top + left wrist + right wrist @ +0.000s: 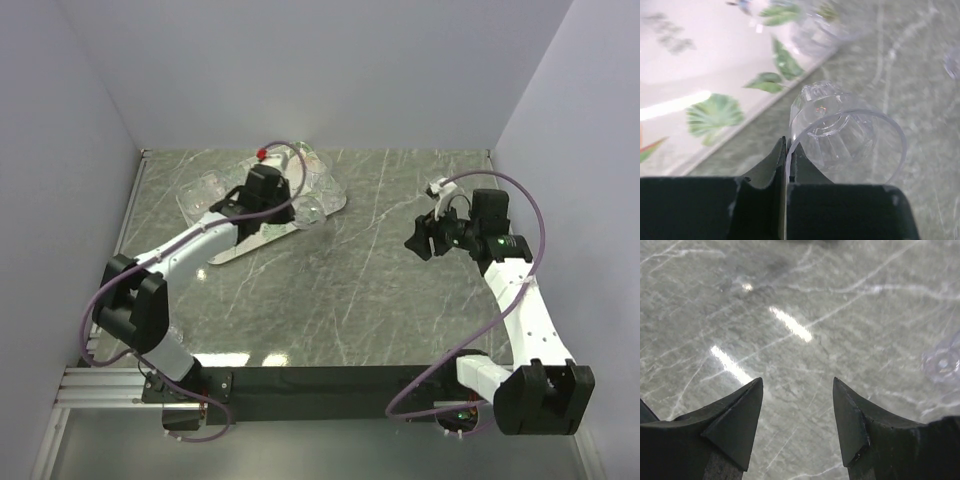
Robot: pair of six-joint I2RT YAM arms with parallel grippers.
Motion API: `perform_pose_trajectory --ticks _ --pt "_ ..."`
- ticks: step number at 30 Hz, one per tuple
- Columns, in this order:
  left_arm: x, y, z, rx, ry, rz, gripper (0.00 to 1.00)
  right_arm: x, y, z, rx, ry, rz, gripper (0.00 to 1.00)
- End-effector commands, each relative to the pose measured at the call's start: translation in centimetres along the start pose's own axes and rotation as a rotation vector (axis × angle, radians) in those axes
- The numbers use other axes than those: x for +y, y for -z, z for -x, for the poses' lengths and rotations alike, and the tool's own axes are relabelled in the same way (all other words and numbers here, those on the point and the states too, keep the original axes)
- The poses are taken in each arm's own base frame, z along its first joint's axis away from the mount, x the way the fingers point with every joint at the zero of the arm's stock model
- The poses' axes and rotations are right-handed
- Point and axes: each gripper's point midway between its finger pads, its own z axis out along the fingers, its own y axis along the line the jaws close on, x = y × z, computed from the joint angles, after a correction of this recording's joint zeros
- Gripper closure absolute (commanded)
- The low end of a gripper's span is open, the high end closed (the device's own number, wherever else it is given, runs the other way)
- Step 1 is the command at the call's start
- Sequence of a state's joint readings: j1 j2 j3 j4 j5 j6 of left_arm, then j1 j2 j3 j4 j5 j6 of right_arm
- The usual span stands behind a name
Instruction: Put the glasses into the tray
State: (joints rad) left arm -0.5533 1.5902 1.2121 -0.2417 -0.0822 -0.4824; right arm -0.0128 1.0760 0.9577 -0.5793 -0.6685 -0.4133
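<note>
The glass hangs over marble, so it goes outward and to the left in the top view with my left gripper next, down onto the tray (pixel 256 240) for release.
My left gripper (pixel 296 206) is shut on the rim of a clear glass (pixel 309 212), holding it at the right edge of the leaf-printed tray (pixel 256 240). In the left wrist view the fingertips (pixel 788 142) pinch the rim of the glass (pixel 847 132), which lies tilted over the marble just beside the tray (pixel 700 75). Other glasses stand on the tray at its far end (pixel 312 158) and left end (pixel 208 187). My right gripper (pixel 418 238) is open and empty (pixel 797 385) above bare marble, far right of the tray.
Another glass (pixel 815 30) sits blurred at the tray's edge in the left wrist view. A clear glass (pixel 942 360) shows at the right of the right wrist view. White walls enclose the grey marble table (pixel 380 290).
</note>
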Motion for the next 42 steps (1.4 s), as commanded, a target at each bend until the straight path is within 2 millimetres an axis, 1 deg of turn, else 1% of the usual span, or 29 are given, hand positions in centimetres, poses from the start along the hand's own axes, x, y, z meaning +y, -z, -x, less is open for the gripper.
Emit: perform_pose_trajectory --ticks 1,3,4,5,6,7,8,9,10,11,13,14,16,17,18,19,20,21,22,23,24,25,26,29,31,34,38,40,42 --pt "2.2 1.1 3.6 -0.037 0.049 -0.006 1.0 -1.0 0.5 0.7 -0.077 0.001 -0.006 0.35" --pt "3.7 0.9 4.7 -0.044 0.063 0.026 1.0 -1.4 0.8 0.5 -0.083 -0.006 -0.017 0.35" --pt "4.9 0.9 5.3 -0.046 0.079 0.04 1.0 -1.3 0.8 0.5 -0.095 -0.009 -0.007 0.35" --pt "6.0 0.4 4.9 -0.015 0.082 0.066 1.0 -1.3 0.9 0.4 -0.1 -0.015 -0.003 0.35" --pt "7.0 0.4 6.2 -0.032 0.095 0.083 1.0 -1.2 1.0 0.2 -0.098 -0.019 0.001 0.35" --pt "7.6 0.2 6.6 -0.029 0.099 0.098 1.0 -1.1 0.9 0.1 -0.1 -0.022 0.009 0.35" --pt "8.4 -0.6 6.0 0.007 0.099 0.116 1.0 -1.1 1.0 0.0 -0.098 -0.024 0.008 0.35" --pt "8.7 -0.7 7.1 -0.007 0.101 0.119 1.0 -1.1 1.0 -0.1 -0.098 -0.026 0.01 0.35" --pt "9.5 -1.0 7.4 -0.002 0.107 0.135 1.0 -1.1 1.0 -0.1 -0.099 -0.027 0.01 0.35" --pt "10.2 -2.1 6.9 0.025 0.107 0.148 1.0 -1.1 1.1 0.0 -0.1 -0.028 0.009 0.35" --pt "10.9 -2.6 7.8 0.029 0.117 0.16 1.0 -1.1 1.2 0.0 -0.103 -0.021 0.007 0.35" --pt "11.2 -3.4 8.1 0.032 0.121 0.163 1.0 -1.2 1.3 0.0 -0.103 -0.019 -0.005 0.35" --pt "11.8 -4.1 8.1 0.047 0.128 0.174 1.0 -1.3 1.4 0.0 -0.106 -0.01 -0.02 0.35" --pt "12.3 -5.0 7.8 0.064 0.13 0.186 1.0 -1.4 1.5 -0.2 -0.102 -0.01 -0.035 0.35" --pt "12.5 -5.0 8.7 0.051 0.13 0.196 1.0 -1.6 1.5 -0.3 -0.101 -0.008 -0.044 0.35" --pt "12.9 -5.8 8.3 0.068 0.133 0.207 1.0 -1.7 1.6 -0.3 -0.102 -0.004 -0.053 0.35" --pt "12.9 -6.1 8.5 0.067 0.133 0.211 1.0 -1.7 1.7 -0.2 -0.104 -0.003 -0.057 0.35" --pt "12.8 -6.2 9.3 0.051 0.132 0.209 1.0 -1.7 1.8 -0.2 -0.106 -0.004 -0.059 0.35" --pt "12.9 -6.5 9.4 0.053 0.132 0.208 1.0 -1.9 1.9 -0.2 -0.107 -0.005 -0.065 0.35" --pt "13.1 -7.3 9.0 0.067 0.134 0.213 1.0 -1.9 1.9 -0.2 -0.106 -0.004 -0.065 0.35" --pt "13.0 -7.4 9.8 0.055 0.133 0.212 1.0 -1.9 1.9 -0.2 -0.108 -0.004 -0.065 0.35" --pt "13.4 -8.3 9.1 0.081 0.136 0.22 1.0 -1.9 2.0 -0.1 -0.112 -0.002 -0.068 0.35" --pt "13.2 -8.4 9.8 0.071 0.137 0.217 1.0 -2.0 2.0 -0.3 -0.11 -0.007 -0.069 0.35" --pt "13.4 -9.4 9.7 0.09 0.137 0.222 0.99 -2.0 2.1 -0.2 -0.113 -0.003 -0.077 0.35" --pt "14.1 -9.7 9.8 0.09 0.133 0.257 0.97 -2.1 2.1 -0.3 -0.113 -0.007 -0.077 0.35" --pt "14.3 -10.4 9.8 0.097 0.138 0.265 0.95 -2.1 2.3 -0.2 -0.118 -0.008 -0.08 0.35" --pt "14.2 -10.8 10.4 0.086 0.139 0.261 0.9 -2.2 2.4 -0.3 -0.119 -0.011 -0.081 0.35" --pt "14.3 -11.2 10.1 0.102 0.14 0.263 0.85 -2.2 2.4 -0.2 -0.122 -0.012 -0.081 0.35" --pt "14.2 -11.2 10.6 0.094 0.141 0.261 0.8 -2.2 2.5 -0.2 -0.125 -0.013 -0.083 0.35"
